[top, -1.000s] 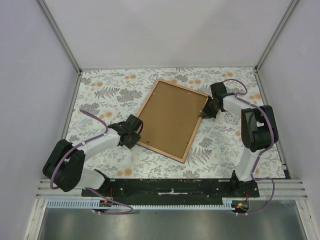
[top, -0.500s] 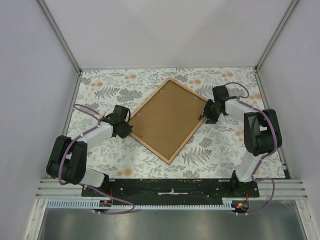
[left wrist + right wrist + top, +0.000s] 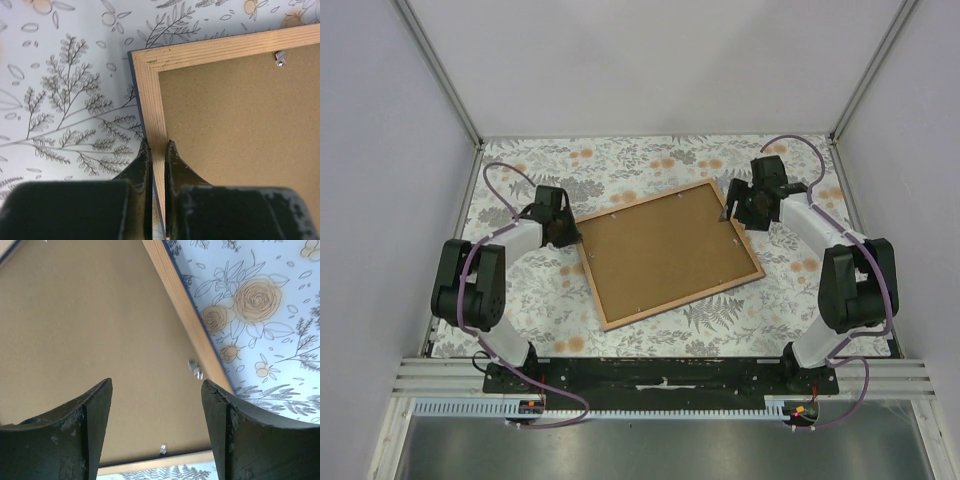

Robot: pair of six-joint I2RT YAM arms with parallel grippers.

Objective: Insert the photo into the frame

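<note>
The frame lies crooked, so the left gripper will next swing the gripped rim of the frame outward, toward the flowered cloth past the frame's far end, and let go of it.
The frame (image 3: pixel 686 300) lies face down on the flowered table, its light wood rim around the brown backing panel (image 3: pixel 670 255). My left gripper (image 3: pixel 570 232) is shut on the frame's left rim near the far left corner; in the left wrist view the fingertips (image 3: pixel 157 145) straddle the wood strip (image 3: pixel 150 100). My right gripper (image 3: pixel 738 212) hangs open over the frame's right part, touching nothing. In the right wrist view its spread fingers (image 3: pixel 156 385) frame the backing (image 3: pixel 100 330) and the rim (image 3: pixel 187 310). The photo is out of view.
Small metal clips (image 3: pixel 195 368) hold the backing along the rim. The flowered tablecloth (image 3: pixel 520 170) is fenced by metal rails and white walls on three sides. Both arm bases sit on the black bar (image 3: pixel 660 375) at the near edge.
The frame has swung clockwise from steeply diagonal to nearly landscape. My left gripper closed on its left rim and moved back-left with it. My right gripper opened and let go of the right edge.
</note>
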